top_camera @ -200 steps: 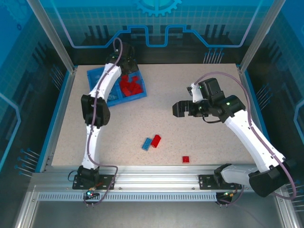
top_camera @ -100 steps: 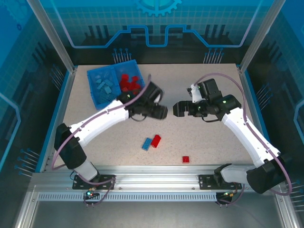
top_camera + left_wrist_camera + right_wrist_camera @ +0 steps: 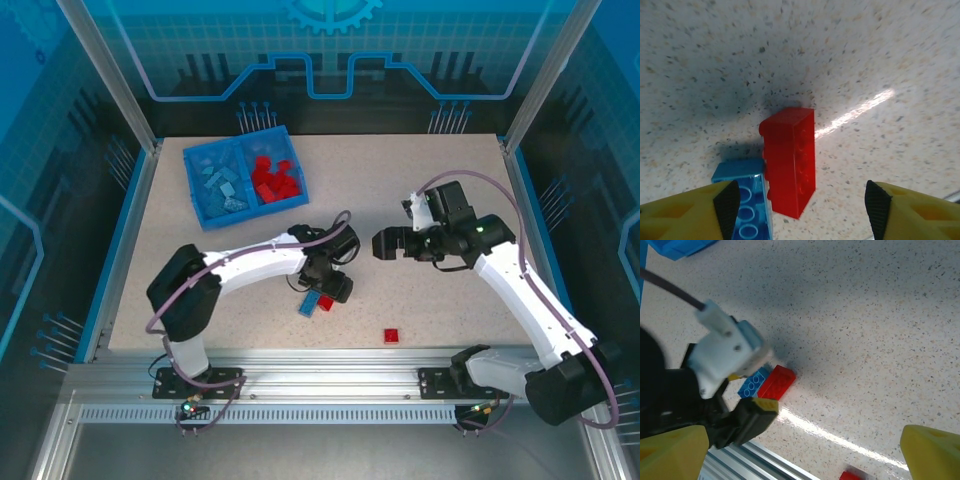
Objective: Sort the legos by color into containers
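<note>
I should lower my left gripper onto the red brick (image 3: 326,302) (image 3: 791,162) and then close its fingers around the brick.
A red brick (image 3: 790,160) and a light blue brick (image 3: 745,200) lie side by side, touching, on the speckled table. My left gripper (image 3: 800,207) hangs open just above them; the red brick lies between its fingertips (image 3: 727,205) and the blue one is partly under the left tip. In the top view this pair (image 3: 315,303) sits under the left gripper (image 3: 332,288). Another red brick (image 3: 391,336) lies near the front edge. The blue tray (image 3: 197,160) holds light blue bricks (image 3: 222,185) on its left and red bricks (image 3: 275,180) on its right. My right gripper (image 3: 385,243) is open and empty, above mid-table.
The right wrist view looks down on the left gripper (image 3: 735,415), the brick pair (image 3: 776,382) and the lone red brick (image 3: 850,475). The metal rail (image 3: 320,375) runs along the front edge. Open table lies between the tray and the arms.
My left arm has swung from over the tray down to the red and blue brick pair near the front. The right gripper has shifted slightly right.
</note>
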